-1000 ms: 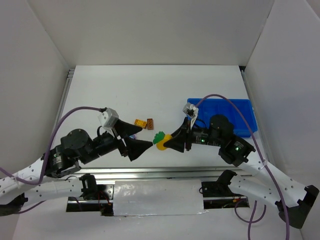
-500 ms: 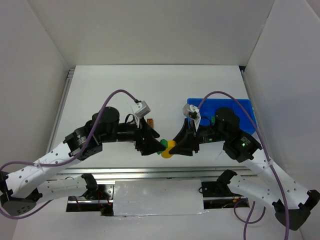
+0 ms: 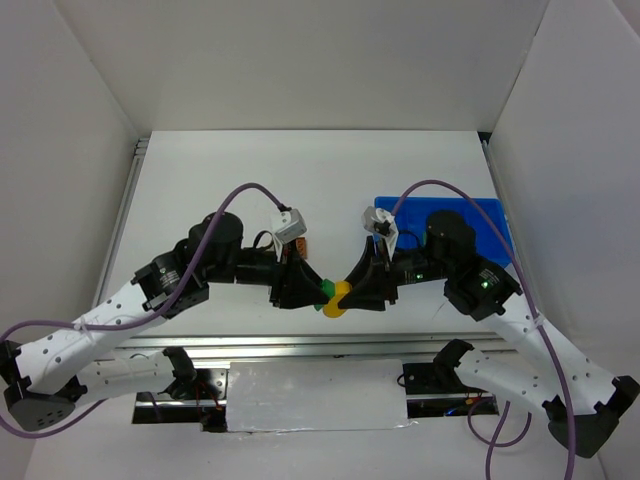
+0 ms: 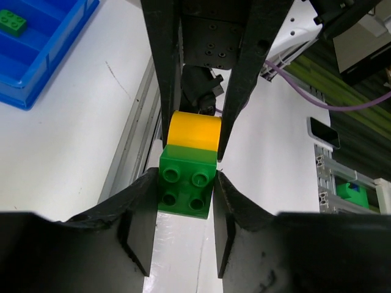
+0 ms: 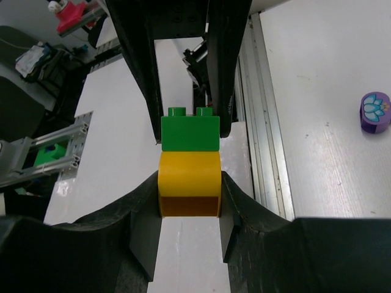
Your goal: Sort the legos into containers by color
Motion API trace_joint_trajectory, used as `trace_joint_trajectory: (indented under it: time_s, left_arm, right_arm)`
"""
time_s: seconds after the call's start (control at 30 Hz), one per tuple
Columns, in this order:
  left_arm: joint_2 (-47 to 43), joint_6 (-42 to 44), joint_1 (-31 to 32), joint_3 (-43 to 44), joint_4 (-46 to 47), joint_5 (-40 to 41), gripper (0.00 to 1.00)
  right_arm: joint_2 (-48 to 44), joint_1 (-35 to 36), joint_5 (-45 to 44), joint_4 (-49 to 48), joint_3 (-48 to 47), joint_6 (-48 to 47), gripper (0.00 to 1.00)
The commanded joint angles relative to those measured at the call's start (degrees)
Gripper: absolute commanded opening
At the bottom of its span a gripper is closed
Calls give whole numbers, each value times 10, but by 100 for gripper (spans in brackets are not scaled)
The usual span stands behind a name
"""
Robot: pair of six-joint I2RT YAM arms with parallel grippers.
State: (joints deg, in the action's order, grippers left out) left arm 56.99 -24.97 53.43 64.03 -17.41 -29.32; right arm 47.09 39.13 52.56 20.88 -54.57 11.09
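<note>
The right gripper pulls the yellow lego (image 3: 341, 298) off the differently colored green one next. It then moves outward over the blue tray's end to release the yellow lego.
A green lego (image 4: 186, 186) and a yellow lego (image 5: 189, 177) are stuck together and held in the air over the table's front edge. My left gripper (image 4: 183, 204) is shut on the green lego (image 3: 323, 293), coming in from the left. Facing it from the right, my right gripper (image 5: 189, 198) is shut on the yellow lego (image 3: 341, 298). The blue tray of containers (image 3: 488, 218) lies behind the right arm. Another green lego (image 4: 12, 21) lies in one compartment. A purple piece (image 5: 374, 112) lies on the table. A brown lego (image 3: 301, 246) peeks out behind the left wrist.
The metal rail (image 3: 300, 345) runs along the table's front edge just below both grippers. White walls enclose the table on the left, back and right. Purple cables (image 3: 240, 195) loop over both arms.
My left arm has swung in from the left to the stuck pair, and its jaws have gone from open to shut on the green lego. The right gripper kept hold of the yellow one.
</note>
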Motion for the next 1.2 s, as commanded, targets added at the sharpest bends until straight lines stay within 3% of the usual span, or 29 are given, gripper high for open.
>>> trace_joint_trajectory:
  time_s: [0.0, 0.07, 0.1, 0.17, 0.43, 0.7, 0.77, 0.9, 0.93, 1.0, 1.03, 1.1, 1.17]
  left_arm:
    - [3, 1, 3, -2, 30, -17, 40]
    - [5, 0, 3, -6, 37, -18, 40]
    - [4, -1, 2, -6, 39, -19, 30]
    - [6, 0, 2, -5, 40, -17, 0]
    - [-24, -10, -36, -16, 54, -28, 0]
    - [-34, -15, -119, 1, 39, -93, 0]
    - [-34, -14, -128, 7, 23, -73, 0]
    - [-32, 2, -129, 41, -61, 61, 0]
    - [-33, 0, -130, 47, -77, 87, 0]
    - [-35, -3, -130, 60, -112, 166, 0]
    - [-34, -8, -130, 65, -123, 188, 0]
    - [-29, -13, -130, 79, -151, 263, 0]
    - [-23, -20, -131, 90, -166, 329, 0]
  right_arm:
    - [4, -5, -5, -22, -22, -5, 0]
    - [6, -5, 5, -29, -19, -1, 0]
    - [9, -4, 9, -30, -15, 0, 0]
    - [9, -4, 11, -31, -12, -3, 0]
    - [-9, -16, 21, 20, -3, -82, 0]
    - [-17, -65, 48, -50, 43, -59, 0]
    - [-10, -68, -10, -26, 36, -59, 0]
    - [-22, -75, -251, -51, 43, 10, 0]
    - [-22, -75, -357, -44, 38, 20, 0]
    - [-12, -82, -461, -42, 23, 55, 0]
    - [1, -86, -568, -28, 16, 68, 0]
    - [17, -101, -649, -20, -3, 104, 0]
    - [49, -141, -675, -20, -16, 104, 0]
